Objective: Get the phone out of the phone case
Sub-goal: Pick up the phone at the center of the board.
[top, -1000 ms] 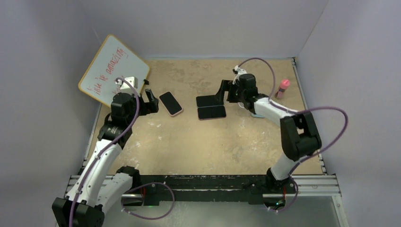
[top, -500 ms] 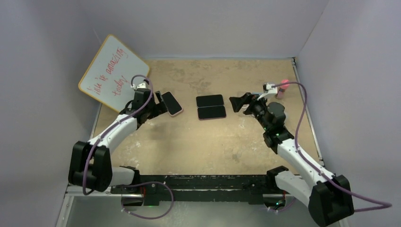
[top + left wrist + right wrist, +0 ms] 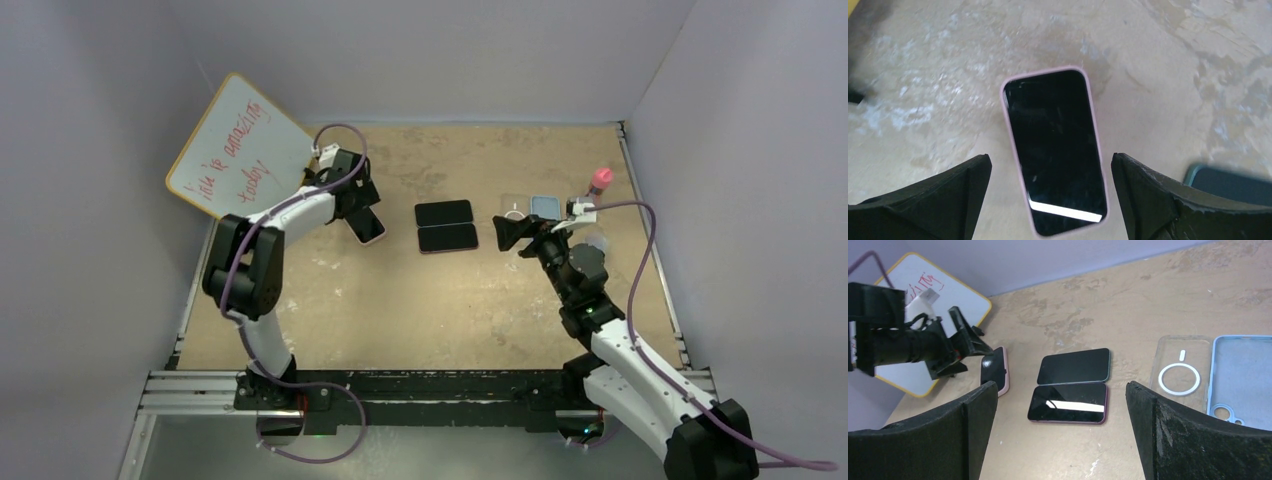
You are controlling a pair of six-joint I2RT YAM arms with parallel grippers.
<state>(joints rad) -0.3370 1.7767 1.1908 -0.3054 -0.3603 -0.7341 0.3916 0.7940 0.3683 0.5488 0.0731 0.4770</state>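
My open fingers are already on both sides of the pink case's width, so my left gripper should next come down over the far part of the case and close on its long sides.
A phone in a pink case [image 3: 1053, 150] lies screen up on the tan table, also seen in the top view [image 3: 368, 226] and the right wrist view [image 3: 995, 369]. My left gripper [image 3: 1050, 200] is open and hovers just above it, one finger on each long side, not touching; in the top view it [image 3: 360, 207] sits over the phone's far end. My right gripper [image 3: 508, 233] is open and empty, right of the two bare phones, and faces them in its own view [image 3: 1062, 435].
A teal-edged phone [image 3: 1074, 366] and a purple-edged phone [image 3: 1068, 404] lie side by side mid-table. A clear case [image 3: 1180, 371] and a light blue case [image 3: 1243, 380] lie empty to their right. A whiteboard [image 3: 240, 150] leans at the back left. A pink-capped bottle [image 3: 600, 181] stands at the back right.
My left arm swung right from beside the whiteboard until its gripper is over the pink-cased phone. My right arm drew back from the middle phones, uncovering the two empty cases.
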